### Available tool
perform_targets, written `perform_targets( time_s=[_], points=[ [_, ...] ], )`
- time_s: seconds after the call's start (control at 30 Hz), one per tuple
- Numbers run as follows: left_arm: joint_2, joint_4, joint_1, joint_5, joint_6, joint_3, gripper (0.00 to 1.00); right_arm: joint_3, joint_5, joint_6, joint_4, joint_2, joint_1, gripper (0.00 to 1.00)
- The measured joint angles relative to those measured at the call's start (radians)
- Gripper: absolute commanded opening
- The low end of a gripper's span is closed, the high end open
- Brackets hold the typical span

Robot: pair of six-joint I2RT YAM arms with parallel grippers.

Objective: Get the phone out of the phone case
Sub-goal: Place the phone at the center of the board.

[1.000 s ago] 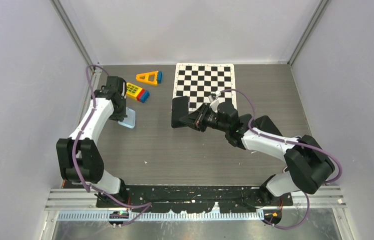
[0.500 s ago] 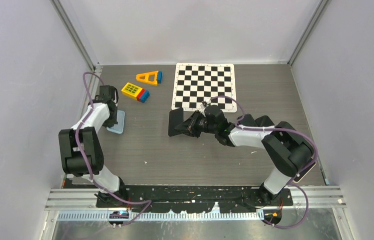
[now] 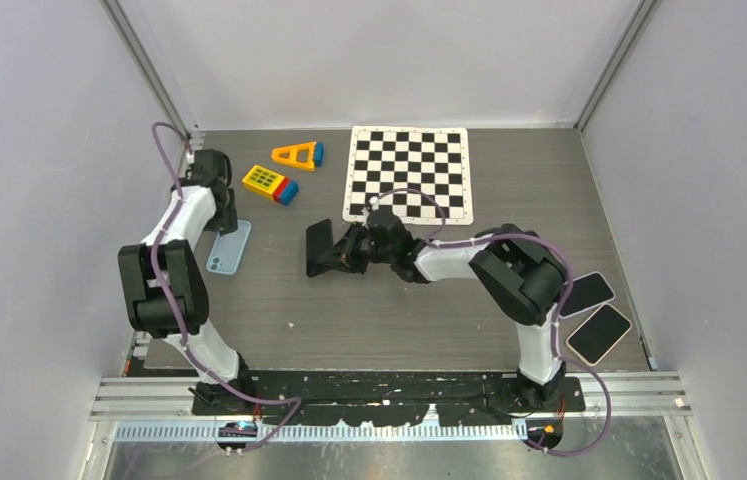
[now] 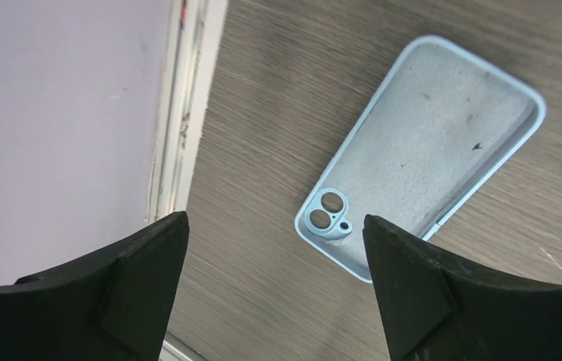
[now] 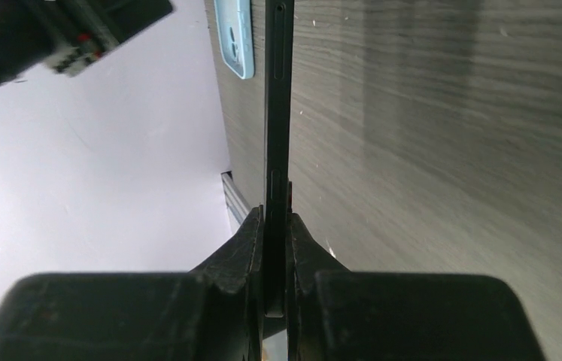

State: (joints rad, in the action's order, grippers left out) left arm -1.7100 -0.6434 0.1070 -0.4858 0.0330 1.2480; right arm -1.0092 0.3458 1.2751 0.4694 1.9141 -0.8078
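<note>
The phone will next go down and to the left in the top view with my right gripper, which will release it on the clear tabletop beside the phone case (image 3: pixel 229 247).
The light-blue phone case (image 3: pixel 229 247) lies flat and empty on the table near the left wall, its inside facing up (image 4: pixel 428 143) and its camera cutout (image 4: pixel 328 214) toward my left gripper. My left gripper (image 3: pixel 221 222) (image 4: pixel 274 248) hovers open just above the case's far end, touching nothing. The black phone (image 3: pixel 321 248) is out of the case and is held tilted above the table, just left of the middle. In the right wrist view the phone (image 5: pixel 277 113) shows edge-on, with my right gripper (image 3: pixel 346 254) (image 5: pixel 276 226) shut on it.
A yellow and blue toy block (image 3: pixel 269 183) and an orange triangle (image 3: pixel 297 154) lie at the back left. The checkerboard sheet (image 3: pixel 409 170) lies at the back centre. Two more dark phones (image 3: pixel 587 293) (image 3: pixel 599 333) lie at the right front. The left wall's rail (image 4: pixel 176 113) runs close by the case.
My left gripper has opened and let go of the case, which now lies flat. My right gripper has carried the phone to the left, away from the checkerboard.
</note>
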Motion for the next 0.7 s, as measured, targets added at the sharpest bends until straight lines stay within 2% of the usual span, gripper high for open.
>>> perform_targets(
  time_s=[0.13,0.5,0.7],
  points=[
    [0.055,-0.075,0.0,0.017,0.087,0.065,0.85,-0.142,-0.033,-0.027,-0.026,0.13,-0.047,0.01],
    [0.507,-0.094,0.0,0.383,0.336,-0.013,0.83,-0.496,-0.158,-0.043,-0.019,0.453,-0.152,0.01],
    [0.67,-0.079,0.0,0.565,0.402,-0.065,0.84,-0.687,-0.212,-0.026,-0.042,0.581,-0.192,0.09]
  ],
)
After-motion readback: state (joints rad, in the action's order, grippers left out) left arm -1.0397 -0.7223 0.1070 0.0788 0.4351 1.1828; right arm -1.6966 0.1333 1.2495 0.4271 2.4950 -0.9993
